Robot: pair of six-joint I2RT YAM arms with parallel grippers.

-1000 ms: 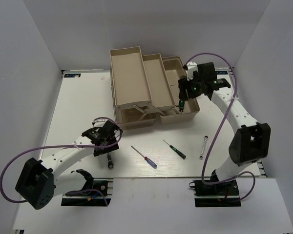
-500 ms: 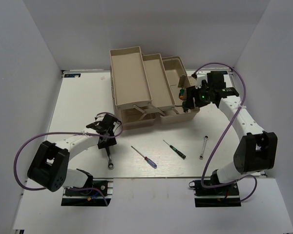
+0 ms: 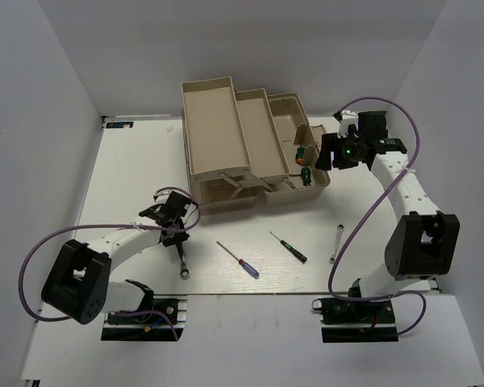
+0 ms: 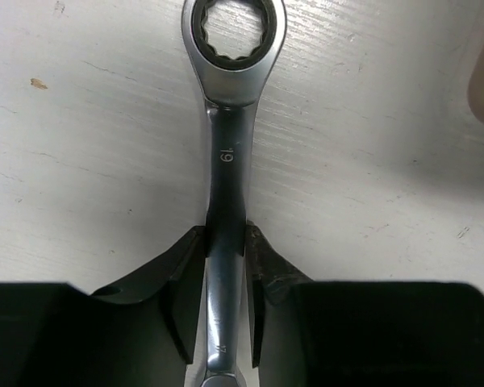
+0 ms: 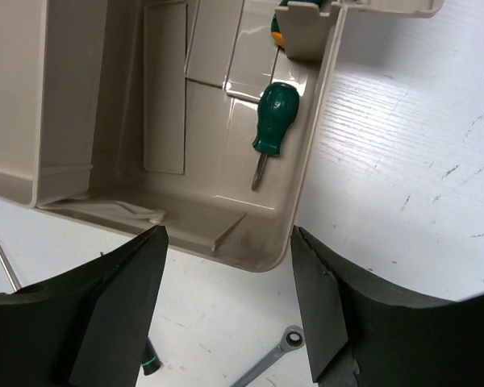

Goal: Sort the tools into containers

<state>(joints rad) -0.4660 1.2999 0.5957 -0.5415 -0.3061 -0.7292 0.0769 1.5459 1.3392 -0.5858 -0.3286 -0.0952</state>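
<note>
The left gripper lifts the long silver wrench next, carries it outward over the topmost tray and lowers it. It releases it there, since that tray stands empty.
My left gripper (image 3: pixel 177 234) has its fingers pressed on both sides of the long silver wrench (image 4: pixel 226 161), which lies flat on the table (image 3: pixel 129 177); its ring end (image 3: pixel 183 273) points toward the near edge. My right gripper (image 5: pixel 227 266) hangs open and empty over the front right corner of the beige toolbox (image 5: pixel 250 242). A stubby green-handled screwdriver (image 5: pixel 273 121) lies in the toolbox's right compartment, with a second one (image 3: pixel 301 151) behind it. On the table lie a red-and-blue screwdriver (image 3: pixel 239 260), a thin dark screwdriver (image 3: pixel 289 247) and a short wrench (image 3: pixel 335 243).
The toolbox's two stepped trays (image 3: pixel 214 125) stand fanned out at the back centre, and its lower front section (image 3: pixel 226 193) is just right of my left gripper. White walls close the table on three sides.
My left gripper has lowered onto the long wrench and closed on its shaft. My right gripper has let the green screwdriver drop into the toolbox and drawn back to the right.
</note>
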